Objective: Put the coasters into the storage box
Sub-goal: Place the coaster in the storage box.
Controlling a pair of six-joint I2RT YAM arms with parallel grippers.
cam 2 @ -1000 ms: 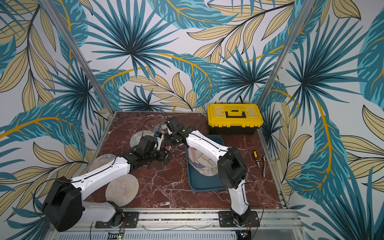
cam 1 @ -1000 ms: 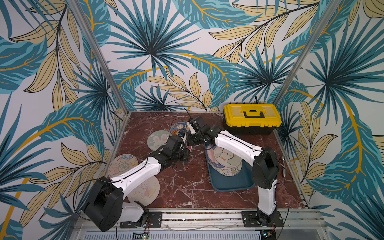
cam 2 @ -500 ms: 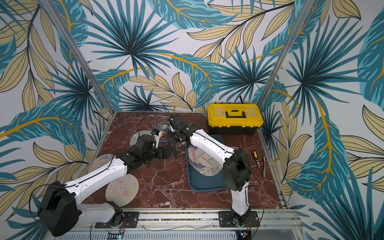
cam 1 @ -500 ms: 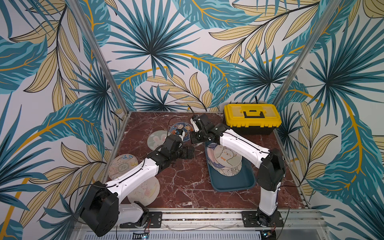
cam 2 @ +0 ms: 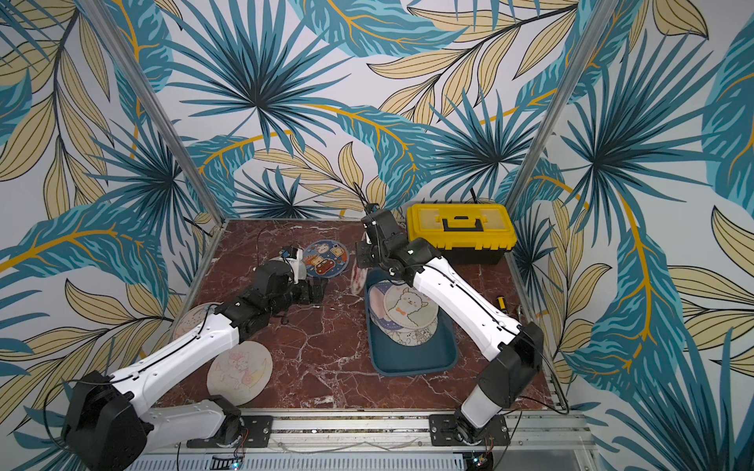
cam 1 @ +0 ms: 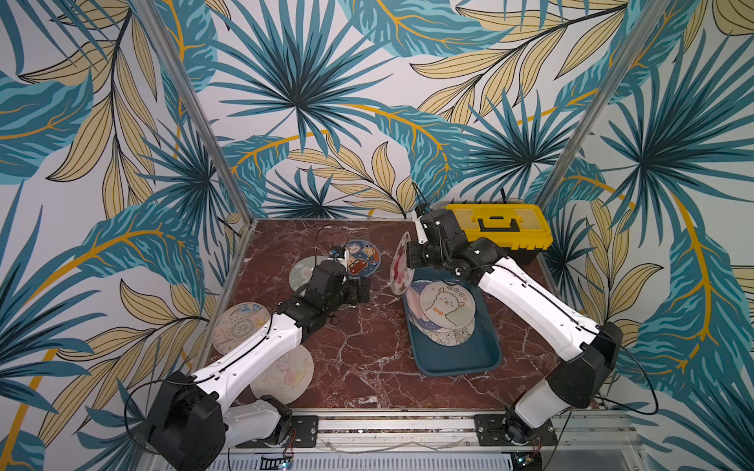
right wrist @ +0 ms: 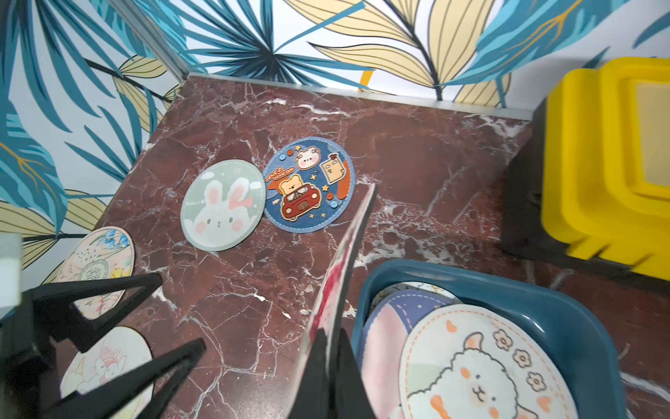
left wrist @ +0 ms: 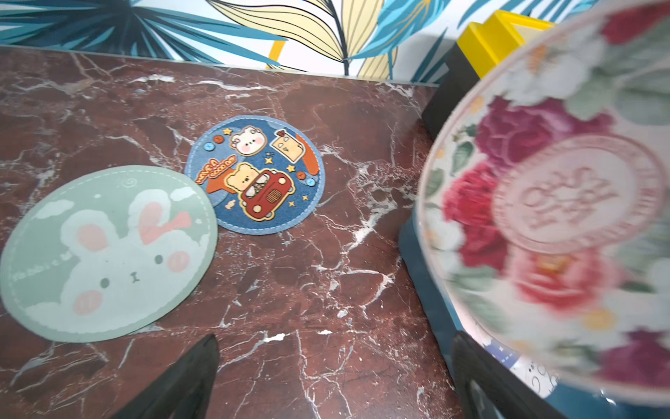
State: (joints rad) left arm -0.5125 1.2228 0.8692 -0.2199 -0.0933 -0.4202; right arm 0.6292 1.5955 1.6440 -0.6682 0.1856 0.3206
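The floral coaster (cam 1: 400,265) still hangs beside the storage box's rim, so my right gripper needs to move back and down over the alpaca coaster (cam 1: 447,304) next and let go of it there.
My right gripper (cam 1: 412,259) is shut on the rim of a floral coaster (cam 1: 400,265), which it holds upright and edge-on above the far left corner of the teal storage box (cam 1: 457,363). In the right wrist view the fingers pinch the floral coaster (right wrist: 344,254) beside the storage box (right wrist: 544,297). Several coasters lie in the box, an alpaca one (cam 1: 447,304) on top. My left gripper (cam 1: 359,291) is open and empty, low over the table left of the box. Behind it lie a blue coaster (left wrist: 253,174) and a green bunny coaster (left wrist: 105,254).
A yellow-lidded black toolbox (cam 1: 500,226) stands at the back right, close behind my right wrist. Two more coasters (cam 1: 240,326) (cam 1: 285,375) lie at the front left under my left arm. A small tool (cam 2: 501,302) lies right of the box. Walls enclose three sides.
My left gripper has opened, let go of the floral coaster and drawn back to the left. My right gripper kept the coaster and carried it toward the box.
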